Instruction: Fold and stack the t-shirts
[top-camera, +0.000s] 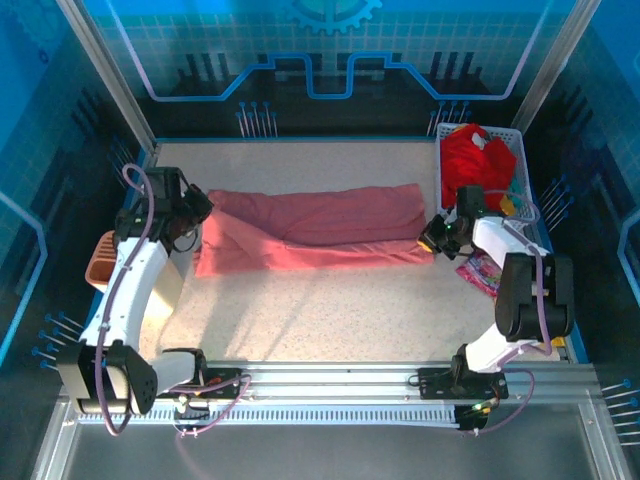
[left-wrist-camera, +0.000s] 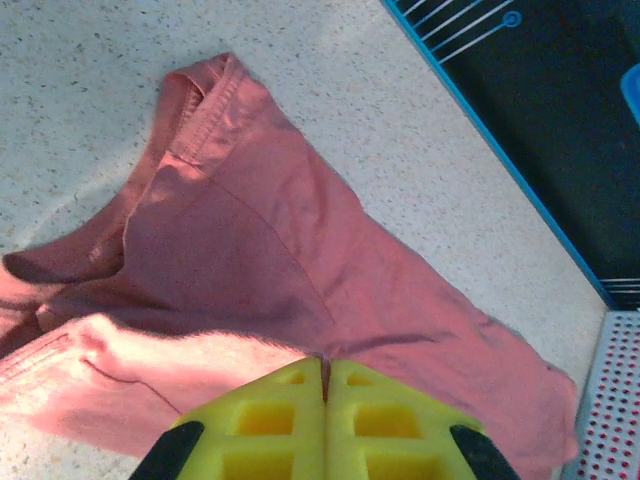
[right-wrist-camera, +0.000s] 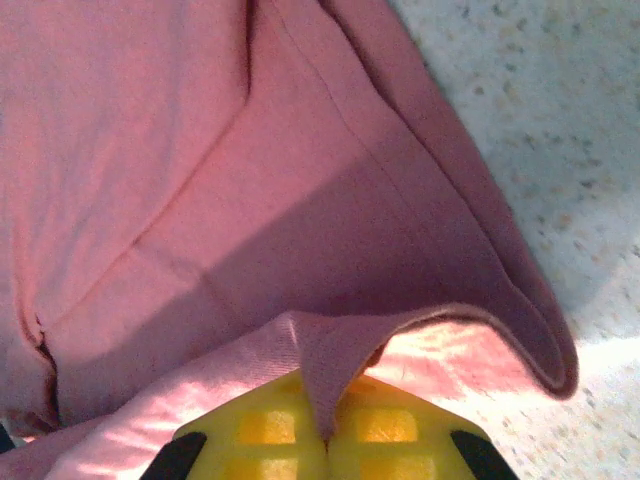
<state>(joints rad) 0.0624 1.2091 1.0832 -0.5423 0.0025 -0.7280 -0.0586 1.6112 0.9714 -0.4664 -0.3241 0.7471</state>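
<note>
I will move my right gripper outward over the pink t-shirt's end by the basket and release the fold there, because the fold's raised edge stands off the t-shirt.
A salmon-pink t-shirt (top-camera: 320, 228) lies folded into a long band across the middle of the table. My left gripper (top-camera: 200, 210) is shut on its left end; the left wrist view shows the yellow fingers (left-wrist-camera: 270, 420) closed with a sliver of the pink t-shirt (left-wrist-camera: 230, 250) pinched between them. At the band's right end, my right gripper (top-camera: 436, 236) is shut on a fold of the pink t-shirt (right-wrist-camera: 250, 200), which rises into the closed yellow fingers (right-wrist-camera: 400, 425). A red t-shirt (top-camera: 476, 160) lies bunched in the white basket (top-camera: 520, 150) at the back right, with yellow and green cloth beside it.
A colourful snack packet (top-camera: 480, 268) lies on the table in the crook of my right arm. An orange container (top-camera: 102, 256) sits at the left table edge beside my left arm. Blue walls enclose the table; a metal rail runs along the near edge.
</note>
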